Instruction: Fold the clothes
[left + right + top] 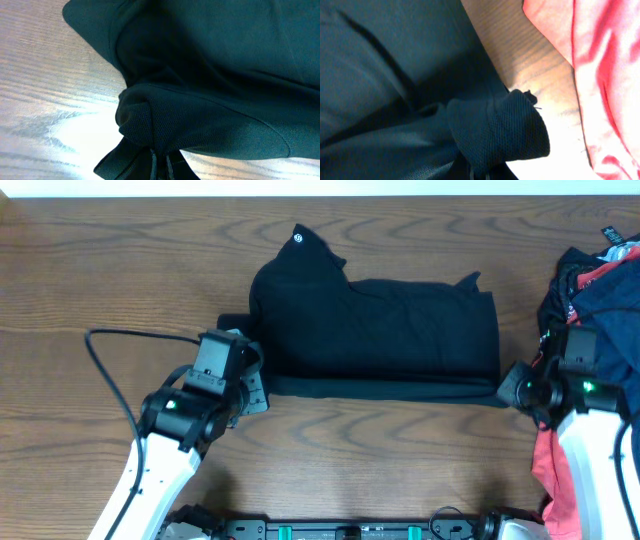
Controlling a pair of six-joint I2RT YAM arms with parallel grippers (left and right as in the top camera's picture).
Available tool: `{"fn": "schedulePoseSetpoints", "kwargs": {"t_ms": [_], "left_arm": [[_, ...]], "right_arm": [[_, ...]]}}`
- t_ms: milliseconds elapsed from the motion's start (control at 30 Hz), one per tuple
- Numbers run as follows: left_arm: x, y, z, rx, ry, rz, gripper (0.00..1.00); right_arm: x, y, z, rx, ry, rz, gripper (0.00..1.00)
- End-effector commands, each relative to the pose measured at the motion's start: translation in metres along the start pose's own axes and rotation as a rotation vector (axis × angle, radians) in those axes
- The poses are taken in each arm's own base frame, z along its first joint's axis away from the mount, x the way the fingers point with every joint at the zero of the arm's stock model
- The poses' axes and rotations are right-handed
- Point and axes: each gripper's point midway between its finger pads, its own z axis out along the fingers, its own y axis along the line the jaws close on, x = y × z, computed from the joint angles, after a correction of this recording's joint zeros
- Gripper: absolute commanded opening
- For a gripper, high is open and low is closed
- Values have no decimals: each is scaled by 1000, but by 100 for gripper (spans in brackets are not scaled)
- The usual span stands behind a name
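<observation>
My left gripper moves outward and down next and lays its corner onto the cloth, since I hold both front corners and the garment's body lies spread beyond them.
A black garment (pixel 385 330) lies folded across the middle of the wooden table, with a small white logo at its upper left. My left gripper (pixel 250 385) is shut on the garment's front left corner, seen bunched between the fingers in the left wrist view (pixel 160 167). My right gripper (pixel 510 385) is shut on the front right corner, where the fabric (pixel 495 135) is bunched over the fingers (pixel 480 175). The black cloth fills most of both wrist views (pixel 225 75).
A pile of other clothes (pixel 600 290), dark blue and red, lies at the right edge of the table. Red fabric (pixel 600 75) lies close to my right gripper. The wooden table (pixel 120 270) shows at left and along the front.
</observation>
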Motion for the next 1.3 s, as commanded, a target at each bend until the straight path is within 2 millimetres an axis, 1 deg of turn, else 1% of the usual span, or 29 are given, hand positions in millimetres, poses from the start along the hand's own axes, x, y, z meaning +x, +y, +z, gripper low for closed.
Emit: {"fn": "schedulePoseSetpoints", "kwargs": {"t_ms": [0, 133, 300, 467, 600, 700, 800, 933, 1100, 1167, 1267], "left_arm": [[-15, 0, 7, -32, -28, 20, 6], [-22, -4, 21, -33, -26, 22, 6], [-35, -5, 33, -32, -48, 3, 6], [-43, 7, 40, -52, -53, -32, 6], [-47, 19, 52, -82, -34, -56, 6], [-46, 25, 65, -102, -7, -65, 6], [-44, 27, 78, -114, 17, -66, 6], [-45, 26, 88, -110, 26, -67, 6], [-53, 22, 90, -97, -3, -67, 6], [-56, 21, 91, -91, -15, -63, 6], [-62, 19, 93, -81, -34, -51, 6]], "right_arm": [[-10, 7, 4, 27, 8, -33, 2], [-8, 23, 17, 29, 50, -83, 2], [1, 43, 41, 31, 97, -138, 2], [10, 61, 57, 28, 116, -162, 2], [8, 71, 60, 9, 94, -154, 2], [5, 72, 61, 6, 84, -154, 2], [3, 69, 61, 25, 70, -152, 1], [-1, 66, 61, 48, 51, -151, 2], [-11, 66, 63, 46, 17, -123, 1], [-13, 65, 68, 48, 17, -122, 1], [-11, 65, 81, 59, 34, -135, 1]]}}
